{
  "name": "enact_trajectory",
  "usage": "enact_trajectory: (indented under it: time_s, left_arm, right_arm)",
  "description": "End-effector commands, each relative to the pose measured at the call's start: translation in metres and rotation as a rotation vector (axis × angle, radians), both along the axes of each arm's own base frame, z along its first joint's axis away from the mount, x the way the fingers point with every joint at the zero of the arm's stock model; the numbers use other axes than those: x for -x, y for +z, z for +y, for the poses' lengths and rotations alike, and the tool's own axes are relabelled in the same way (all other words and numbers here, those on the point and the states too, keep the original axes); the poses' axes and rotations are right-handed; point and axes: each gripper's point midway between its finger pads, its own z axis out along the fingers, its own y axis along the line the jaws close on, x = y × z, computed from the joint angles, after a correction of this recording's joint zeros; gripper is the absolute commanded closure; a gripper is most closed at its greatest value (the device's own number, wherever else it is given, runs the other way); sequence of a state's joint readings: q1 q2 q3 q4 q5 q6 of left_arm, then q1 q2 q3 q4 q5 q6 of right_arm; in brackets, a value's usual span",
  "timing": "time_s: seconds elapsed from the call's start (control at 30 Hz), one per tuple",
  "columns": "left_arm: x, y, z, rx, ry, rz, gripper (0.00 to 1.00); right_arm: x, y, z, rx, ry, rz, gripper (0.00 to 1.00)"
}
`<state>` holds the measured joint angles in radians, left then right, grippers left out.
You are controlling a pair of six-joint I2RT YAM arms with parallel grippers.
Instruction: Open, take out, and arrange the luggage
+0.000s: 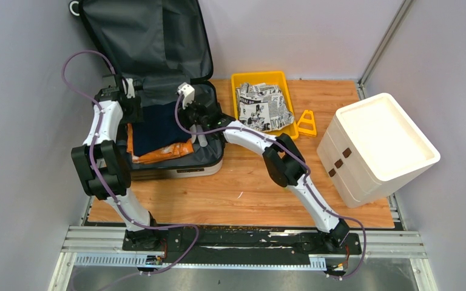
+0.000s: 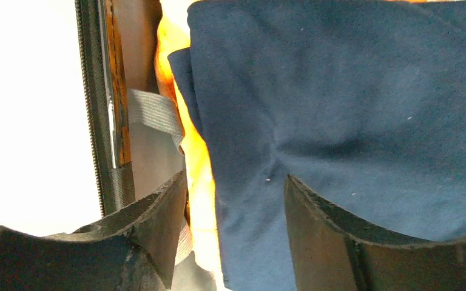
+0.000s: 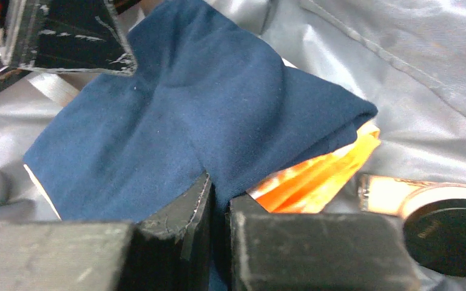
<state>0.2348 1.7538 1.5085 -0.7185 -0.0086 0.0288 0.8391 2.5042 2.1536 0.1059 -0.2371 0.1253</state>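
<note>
The robot's right gripper is to lift the navy cloth over the comic-print cloth (image 1: 261, 107), which lies flat in the tray to the gripper's right in the top view, then lower and release it.
The luggage (image 1: 185, 170) lies open at the back left of the table, its dark grey lined lid (image 1: 145, 36) leaning up against the wall. Inside it lie a folded navy cloth (image 1: 158, 127) and a folded orange-and-white cloth (image 1: 171, 151). My left gripper (image 1: 133, 112) is open over the navy cloth's left edge; in the left wrist view (image 2: 235, 179) its jaws straddle the navy cloth (image 2: 340, 91) and the orange-and-white cloth (image 2: 197, 170). My right gripper (image 1: 196, 118) is shut on the navy cloth (image 3: 188, 103), pinching a fold of it (image 3: 220, 194). The orange-and-white cloth (image 3: 315, 176) shows under the navy cloth.
A grey strap (image 2: 151, 112) crosses the lining. A round black cap (image 3: 449, 230) lies in the case beside the cloth. A yellow tray (image 1: 241, 80) holds a comic-print cloth (image 1: 264, 106). A yellow triangle (image 1: 307, 123) and a white drawer unit (image 1: 376, 145) stand to the right.
</note>
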Motion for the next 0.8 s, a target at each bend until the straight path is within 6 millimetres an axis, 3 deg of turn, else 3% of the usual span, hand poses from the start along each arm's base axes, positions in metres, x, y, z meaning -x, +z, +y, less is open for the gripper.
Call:
enact_trajectory:
  time_s: [0.0, 0.2, 0.33, 0.43, 0.57, 0.77]
  left_arm:
    - [-0.007, 0.024, 0.006, 0.013, 0.016, -0.062, 0.31]
    - [-0.006, 0.035, 0.008, 0.077, 0.01, -0.114, 0.26]
    - [-0.012, 0.033, -0.008, 0.161, -0.073, -0.166, 0.26]
    - [-0.011, 0.02, -0.023, 0.239, -0.112, -0.162, 0.27]
    - [-0.009, -0.001, -0.028, 0.285, -0.096, -0.154, 0.28]
    - [-0.008, -0.018, -0.016, 0.288, -0.021, -0.14, 0.3]
  right_arm:
    - [-0.025, 0.045, -0.017, -0.067, -0.043, -0.057, 1.0]
    - [-0.034, 0.048, -0.028, -0.055, -0.054, -0.073, 1.0]
    - [-0.036, 0.041, -0.03, -0.045, -0.056, -0.059, 1.0]
    - [-0.037, 0.034, -0.033, -0.035, -0.075, -0.042, 1.0]
    - [-0.037, 0.031, -0.037, -0.033, -0.079, -0.026, 1.0]
    - [-0.036, 0.035, -0.038, -0.043, -0.076, -0.025, 1.0]
